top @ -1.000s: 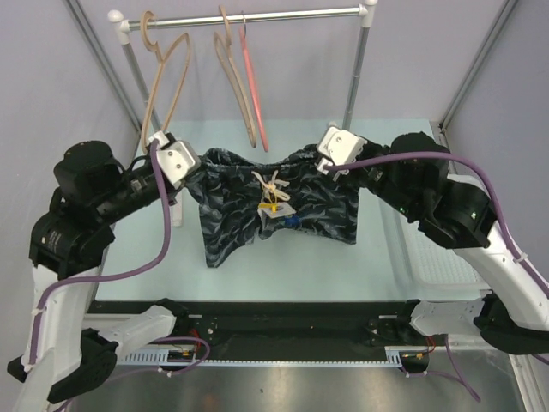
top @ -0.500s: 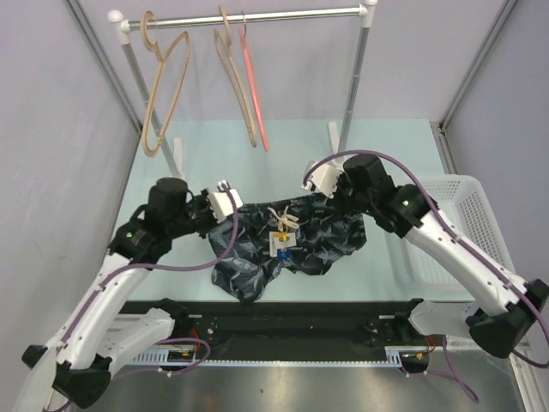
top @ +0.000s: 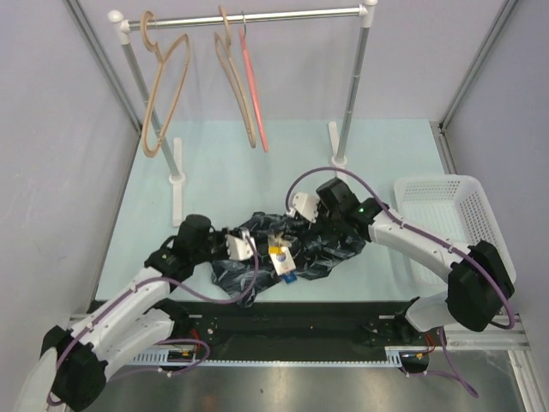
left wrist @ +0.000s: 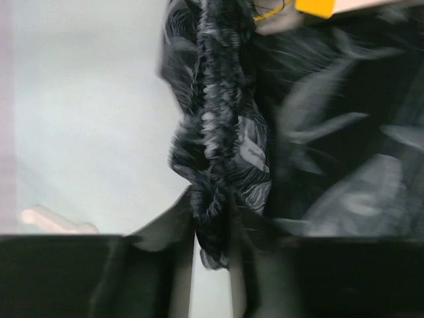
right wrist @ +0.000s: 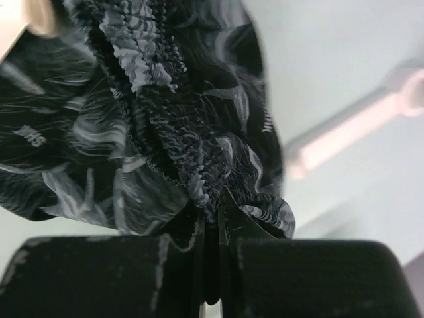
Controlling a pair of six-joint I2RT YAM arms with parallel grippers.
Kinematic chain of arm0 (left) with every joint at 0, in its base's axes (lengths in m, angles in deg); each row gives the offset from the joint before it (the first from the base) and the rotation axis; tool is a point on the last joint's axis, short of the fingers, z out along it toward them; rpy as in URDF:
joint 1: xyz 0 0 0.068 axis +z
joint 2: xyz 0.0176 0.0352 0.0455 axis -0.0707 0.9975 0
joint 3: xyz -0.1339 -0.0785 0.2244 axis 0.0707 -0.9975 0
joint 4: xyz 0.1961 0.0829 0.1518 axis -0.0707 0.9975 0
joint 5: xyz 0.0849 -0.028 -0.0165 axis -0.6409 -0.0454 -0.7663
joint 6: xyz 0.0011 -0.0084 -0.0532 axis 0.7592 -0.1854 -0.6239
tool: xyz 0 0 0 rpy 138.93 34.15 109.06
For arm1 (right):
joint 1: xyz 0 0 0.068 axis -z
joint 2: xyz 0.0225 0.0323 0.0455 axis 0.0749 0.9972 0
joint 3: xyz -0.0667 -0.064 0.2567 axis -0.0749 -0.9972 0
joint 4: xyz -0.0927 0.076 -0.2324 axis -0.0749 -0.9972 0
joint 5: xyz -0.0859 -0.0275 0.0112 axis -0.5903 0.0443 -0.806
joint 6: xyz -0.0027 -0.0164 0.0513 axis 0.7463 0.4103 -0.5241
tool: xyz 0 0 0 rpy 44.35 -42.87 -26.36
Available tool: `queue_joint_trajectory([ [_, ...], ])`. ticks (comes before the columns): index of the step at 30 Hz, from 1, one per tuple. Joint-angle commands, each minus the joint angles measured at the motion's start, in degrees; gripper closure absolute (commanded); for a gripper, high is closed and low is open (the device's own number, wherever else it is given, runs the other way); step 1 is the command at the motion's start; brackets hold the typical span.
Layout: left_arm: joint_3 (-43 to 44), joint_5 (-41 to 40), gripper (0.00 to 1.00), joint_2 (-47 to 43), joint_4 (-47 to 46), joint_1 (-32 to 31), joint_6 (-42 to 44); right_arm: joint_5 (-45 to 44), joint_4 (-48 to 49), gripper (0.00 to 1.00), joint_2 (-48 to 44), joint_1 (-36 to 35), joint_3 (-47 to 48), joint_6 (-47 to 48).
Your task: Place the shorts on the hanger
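The robot's right gripper next needs to go down and slightly back and let go of the waistband where cloth lies under it, because the spread cloth of the shorts lies below and back of the gripper.
The dark navy shorts [top: 322, 245] with a pale leaf print lie bunched on the table near the front, the yellow-blue tag [top: 282, 258] on top. My left gripper [top: 246, 244] is starting to let go of the gathered waistband at the left end [left wrist: 213, 199]. My right gripper [top: 302, 209] is shut on the waistband at the right end [right wrist: 199, 179]. The two grippers are close together and low over the table. The thin pink-red hanger [top: 254, 94] hangs from the rail [top: 283, 15] at the back.
Two tan wooden hangers [top: 163, 81] [top: 233, 73] hang on the same rail. The rack's posts stand on white feet [top: 177, 163] [top: 340, 146]. A white basket [top: 439, 225] sits at the right table edge.
Both arms have come down and toward each other from a raised, spread hold. The shorts went from stretched out in the air to a crumpled heap on the table.
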Motion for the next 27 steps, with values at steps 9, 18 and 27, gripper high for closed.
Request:
queue_joint_trajectory([
  [9, -2.8, 6.6, 0.27, -11.5, 26.0, -1.9, 4.6, 1.3, 2.8, 0.95, -3.5, -4.2, -9.9, -1.0],
  [18, 7.6, 13.4, 0.25, -9.4, 28.7, -1.9, -9.3, 8.0, -3.7, 0.21, -13.0, 0.5, -7.7, -3.6],
  [27, 18.5, 14.5, 0.14, -12.8, 21.0, 3.0, -25.6, 17.1, -9.4, 0.10, -21.6, 6.9, 7.3, -17.2],
])
